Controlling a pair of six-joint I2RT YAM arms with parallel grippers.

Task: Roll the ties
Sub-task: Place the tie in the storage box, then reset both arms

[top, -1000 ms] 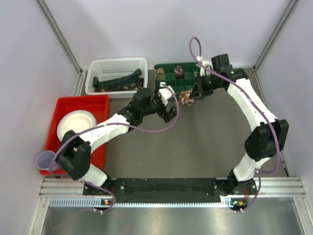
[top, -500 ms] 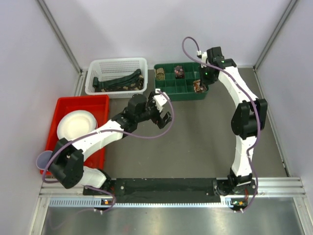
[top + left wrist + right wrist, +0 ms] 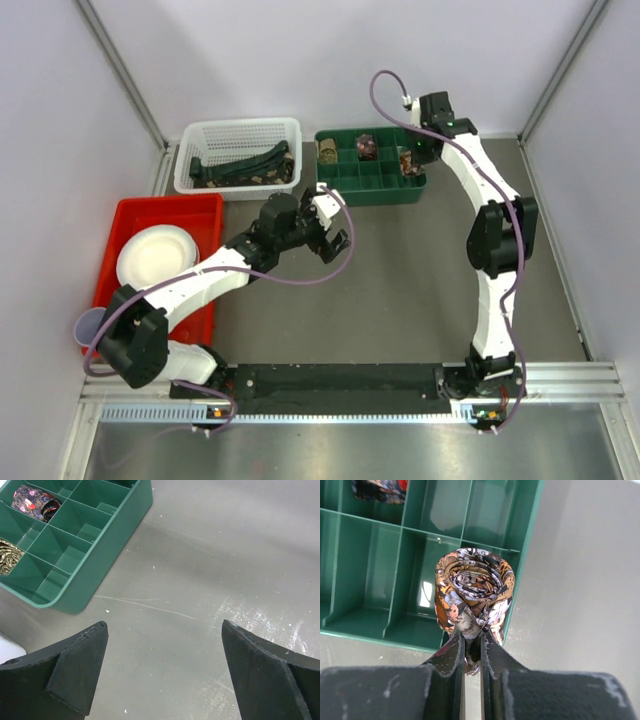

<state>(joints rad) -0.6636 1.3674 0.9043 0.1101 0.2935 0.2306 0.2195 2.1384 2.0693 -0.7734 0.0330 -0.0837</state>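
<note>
My right gripper should next lower the coil between the green sides of the box's near corner compartment [image 3: 409,181] [image 3: 510,557] and let it go. That compartment is below, already under the rolled tie.
A rolled orange-brown patterned tie [image 3: 472,587] hangs from my right gripper [image 3: 472,637], which is shut on its lower edge. The coil sits over the near right compartment of the green divided box [image 3: 526,550], at that box's right end [image 3: 372,188] in the top view, where the right gripper [image 3: 412,163] holds the tie [image 3: 404,157]. Two more rolled ties lie in other compartments: a dark red-patterned one [image 3: 34,502] and a gold-brown one [image 3: 7,562]. Unrolled ties [image 3: 245,165] lie in the white basket [image 3: 238,130]. My left gripper [image 3: 165,630] is open over bare table, holding nothing.
A red tray [image 3: 205,205] with a white plate [image 3: 155,255] sits at the left. In the tray's near left corner stands a pale purple cup [image 3: 93,328]. Purple cables loop from both wrists. White walls close in the table at the back and sides.
My right arm has carried the rolled tie from in front of the green box to over its right end compartment. The left arm has drawn back a little, still open.
</note>
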